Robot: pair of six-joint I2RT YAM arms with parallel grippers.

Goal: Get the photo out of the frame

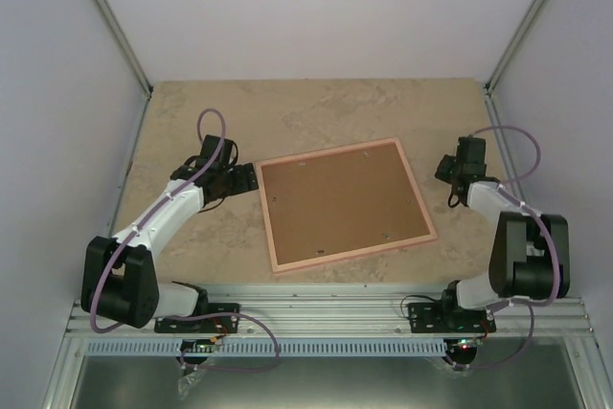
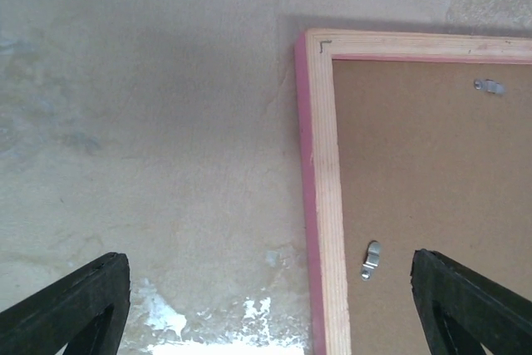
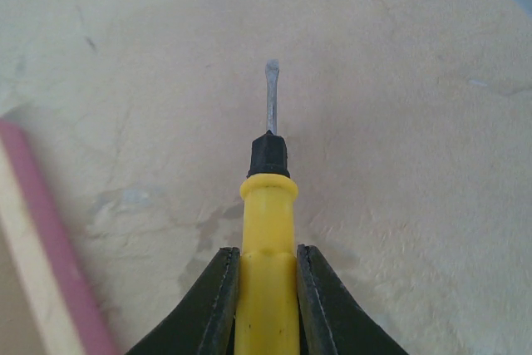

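Note:
My right gripper next lowers toward the bare tabletop beside the frame and releases the yellow-handled screwdriver [image 3: 268, 205], since that spot lies clear of the pink edge.
The frame [image 1: 326, 151] lies face down in the middle of the table, tan wood rails with a pink edge around the brown backing board [image 1: 343, 203]. The photo is hidden. My left gripper [image 1: 244, 177] is open and empty at the frame's far left corner. In the left wrist view its fingertips [image 2: 108, 276] straddle the frame's left rail [image 2: 326, 189], with a metal clip [image 2: 371, 259] on the board between them. My right gripper [image 1: 448, 172] hovers right of the frame, shut on a yellow-handled screwdriver [image 3: 268, 205] whose blade points away over bare table.
A second metal clip [image 2: 490, 86] sits near the board's top edge. The frame's pink edge [image 3: 50, 222] shows at the left of the right wrist view. Grey walls enclose the beige table [image 1: 316, 112] on three sides.

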